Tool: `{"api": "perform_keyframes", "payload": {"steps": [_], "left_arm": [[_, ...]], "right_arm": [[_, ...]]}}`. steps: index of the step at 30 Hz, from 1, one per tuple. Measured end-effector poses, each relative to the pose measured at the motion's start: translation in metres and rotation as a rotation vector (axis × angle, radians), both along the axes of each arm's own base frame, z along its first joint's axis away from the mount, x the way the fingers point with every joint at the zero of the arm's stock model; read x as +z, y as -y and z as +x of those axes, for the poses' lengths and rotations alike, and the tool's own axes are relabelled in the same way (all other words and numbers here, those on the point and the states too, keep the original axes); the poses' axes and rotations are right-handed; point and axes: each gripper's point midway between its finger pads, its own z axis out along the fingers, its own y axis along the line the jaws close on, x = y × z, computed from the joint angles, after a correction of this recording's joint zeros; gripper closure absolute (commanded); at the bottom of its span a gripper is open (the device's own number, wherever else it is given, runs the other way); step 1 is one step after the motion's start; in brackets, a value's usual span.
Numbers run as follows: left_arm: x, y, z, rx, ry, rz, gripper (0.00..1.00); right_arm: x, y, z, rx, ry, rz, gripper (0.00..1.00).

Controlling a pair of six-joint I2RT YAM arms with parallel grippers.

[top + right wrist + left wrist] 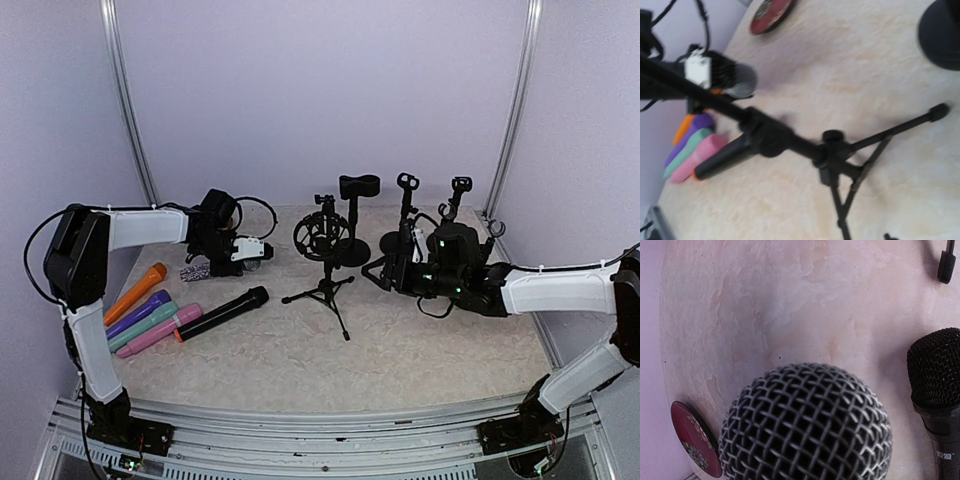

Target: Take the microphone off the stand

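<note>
The held microphone already hangs clear of the tripod stand, so my left gripper comes down to the bare table (pixel 229 281) beside the black microphone next and opens.
My left gripper (pixel 235 250) is at the back left, shut on a microphone with a silver mesh head (pixel 257 252). That head fills the bottom of the left wrist view (pixel 805 425) and hides the fingers. The microphone hangs above the table, apart from the black tripod stand (pixel 325 285) and its round shock mount (pixel 320 232). My right gripper (pixel 385 270) is just right of the tripod. Its wrist view shows the tripod's pole and legs (pixel 840 160) but no fingers, with the held microphone (pixel 740 80) beyond.
A black microphone (pixel 225 312) lies left of the tripod and also shows in the left wrist view (pixel 935 385). Orange, purple, green and pink microphones (pixel 150 315) lie at the left edge. Several black desk stands (pixel 355 215) stand at the back. A red disc (pixel 692 445) lies near the wall.
</note>
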Motion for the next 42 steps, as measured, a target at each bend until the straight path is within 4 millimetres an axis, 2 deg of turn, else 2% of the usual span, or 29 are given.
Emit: {"api": "perform_keyframes", "payload": {"steps": [6, 14, 17, 20, 24, 28, 30, 31, 33, 36, 40, 42], "left_arm": [[-0.004, -0.003, 0.002, 0.018, -0.01, 0.002, 0.62], [-0.039, -0.013, 0.004, 0.054, -0.078, 0.028, 0.57], [-0.046, -0.015, 0.002, 0.074, -0.099, 0.028, 0.5], [-0.046, -0.014, 0.001, 0.087, -0.112, 0.011, 0.31], [-0.042, -0.012, 0.003, 0.112, -0.113, -0.013, 0.2], [-0.041, -0.011, 0.0, 0.127, -0.138, -0.024, 0.17], [-0.04, -0.011, -0.004, 0.127, -0.163, -0.024, 0.06], [-0.037, -0.012, -0.005, 0.129, -0.168, -0.025, 0.02], [-0.026, -0.012, -0.008, 0.126, -0.174, -0.03, 0.01], [0.003, -0.01, -0.011, 0.123, -0.157, -0.06, 0.01], [0.066, -0.003, -0.022, 0.102, -0.101, -0.148, 0.01], [0.097, -0.001, -0.034, 0.088, -0.076, -0.201, 0.01]], "right_arm": [[0.0, -0.007, -0.007, 0.094, -0.025, 0.038, 0.3], [-0.002, -0.015, -0.013, 0.148, -0.051, 0.064, 0.31], [-0.001, -0.015, -0.014, 0.152, -0.055, 0.069, 0.3], [-0.001, -0.016, -0.015, 0.154, -0.059, 0.076, 0.3], [0.005, -0.019, -0.015, 0.168, -0.055, 0.102, 0.29], [0.003, -0.023, -0.011, 0.194, -0.062, 0.124, 0.27], [-0.002, -0.027, -0.006, 0.22, -0.075, 0.125, 0.27], [-0.004, -0.03, -0.003, 0.236, -0.078, 0.125, 0.27], [-0.007, -0.036, 0.003, 0.27, -0.081, 0.13, 0.27], [-0.012, -0.044, 0.012, 0.312, -0.089, 0.143, 0.28], [-0.022, -0.052, 0.025, 0.36, -0.099, 0.165, 0.32], [-0.026, -0.055, 0.03, 0.379, -0.108, 0.178, 0.36]]}}
